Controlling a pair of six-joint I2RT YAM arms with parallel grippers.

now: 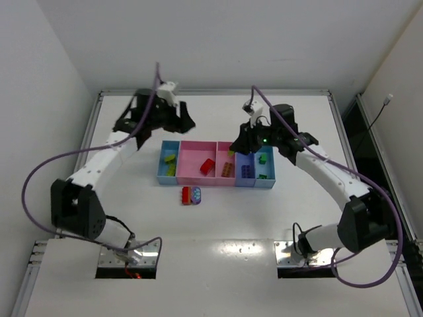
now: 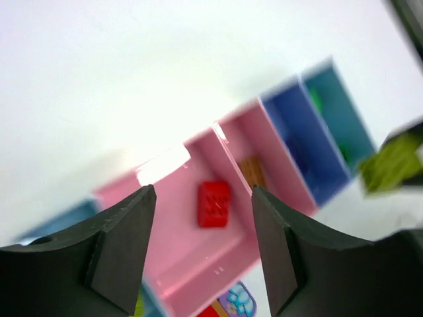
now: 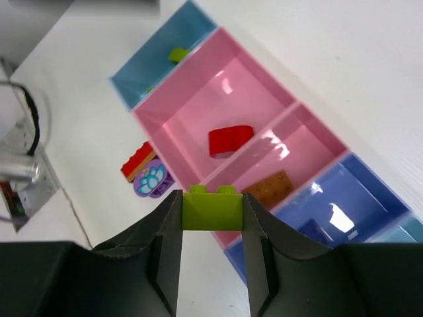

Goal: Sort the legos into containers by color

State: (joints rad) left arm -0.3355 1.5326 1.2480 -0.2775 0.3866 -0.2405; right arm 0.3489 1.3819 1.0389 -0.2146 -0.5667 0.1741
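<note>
I should move my right gripper to the left in the top view next, past the wide pink bin, and then down over the light blue bin (image 1: 169, 150) (image 3: 184, 37), because lime bricks lie there.
My right gripper (image 3: 211, 210) is shut on a lime lego brick (image 3: 211, 207) and holds it above the near edge of the row of bins (image 1: 198, 179). In the top view the right gripper (image 1: 246, 140) is over the narrow pink bin. A red brick (image 3: 230, 140) lies in the wide pink bin, an orange plate (image 3: 269, 187) in the narrow pink one. My left gripper (image 2: 201, 224) is open and empty, high over the wide pink bin, with the red brick (image 2: 214, 203) showing between its fingers. A red and purple piece (image 1: 192, 195) lies on the table in front of the bins.
The left light blue bin (image 1: 168, 162) holds yellow and lime bricks. The periwinkle bin (image 1: 246, 171) holds a purple brick, the right light blue bin (image 1: 264, 161) a green one. The table (image 1: 218, 218) has raised edges; cables hang off both arms.
</note>
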